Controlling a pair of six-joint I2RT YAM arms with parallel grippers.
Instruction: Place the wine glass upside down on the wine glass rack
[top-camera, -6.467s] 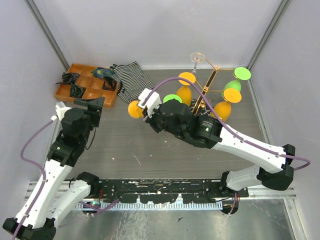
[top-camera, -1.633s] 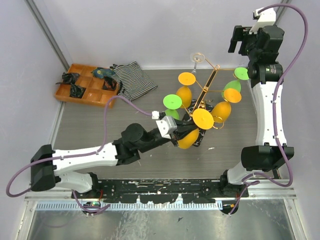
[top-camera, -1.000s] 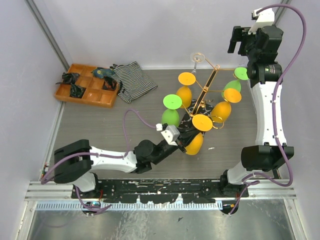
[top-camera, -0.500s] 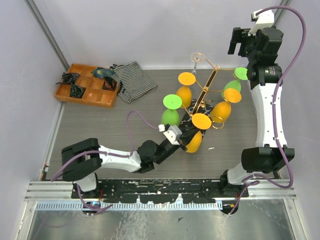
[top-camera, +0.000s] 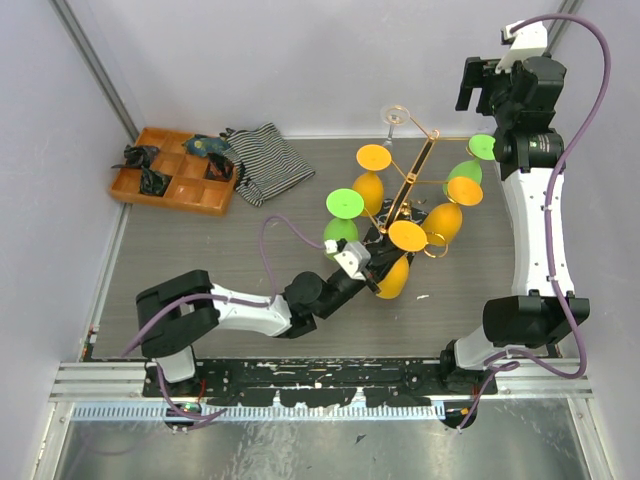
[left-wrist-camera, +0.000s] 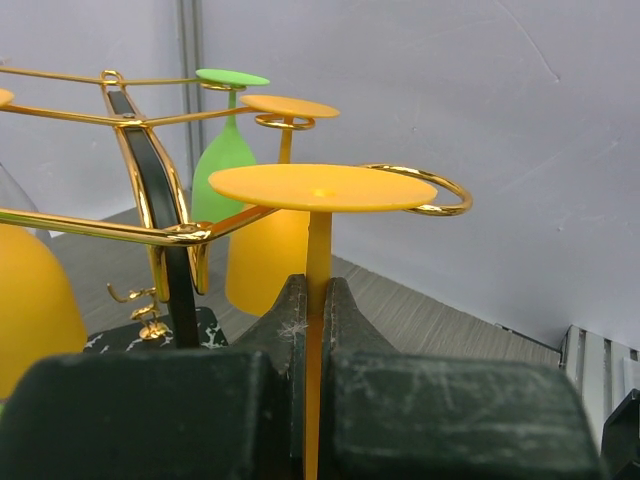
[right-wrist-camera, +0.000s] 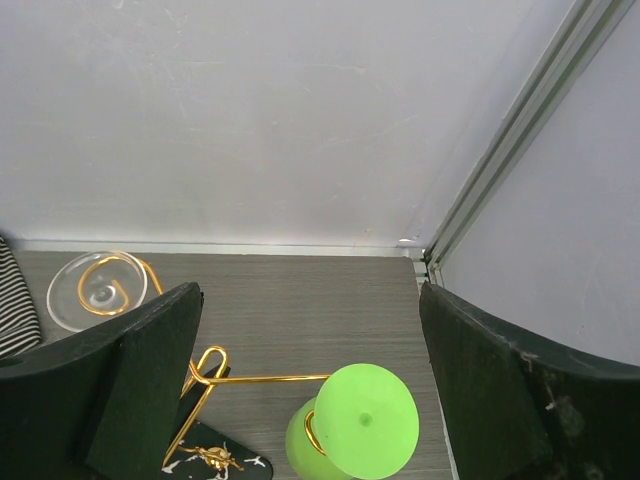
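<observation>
The loop at the gold arm's curled end stands empty, so next my left gripper should go to the right in the top view to release the wine glass's stem there.
An orange wine glass (top-camera: 407, 236) hangs upside down, its foot up and its bowl (top-camera: 392, 278) below. My left gripper (top-camera: 372, 266) is shut on its thin stem (left-wrist-camera: 318, 250). In the left wrist view the flat foot (left-wrist-camera: 320, 187) lies just over a curled gold arm (left-wrist-camera: 440, 195) of the wine glass rack (top-camera: 418, 170); I cannot tell whether it rests on the wire. The rack's black speckled base (left-wrist-camera: 110, 335) shows low on the left. My right gripper (top-camera: 487, 85) is raised at the back right, open and holding nothing, above a green glass (right-wrist-camera: 365, 420).
Several orange and green glasses hang on the rack, among them an orange one (top-camera: 372, 175) and a green one (top-camera: 343, 205). A clear glass (top-camera: 396, 117) hangs at the back. An orange compartment tray (top-camera: 170, 185) and a striped cloth (top-camera: 262, 160) lie at the back left.
My left arm has stretched further right, carrying the orange glass over to the rack's near arm. The right arm has moved up and to the back right.
</observation>
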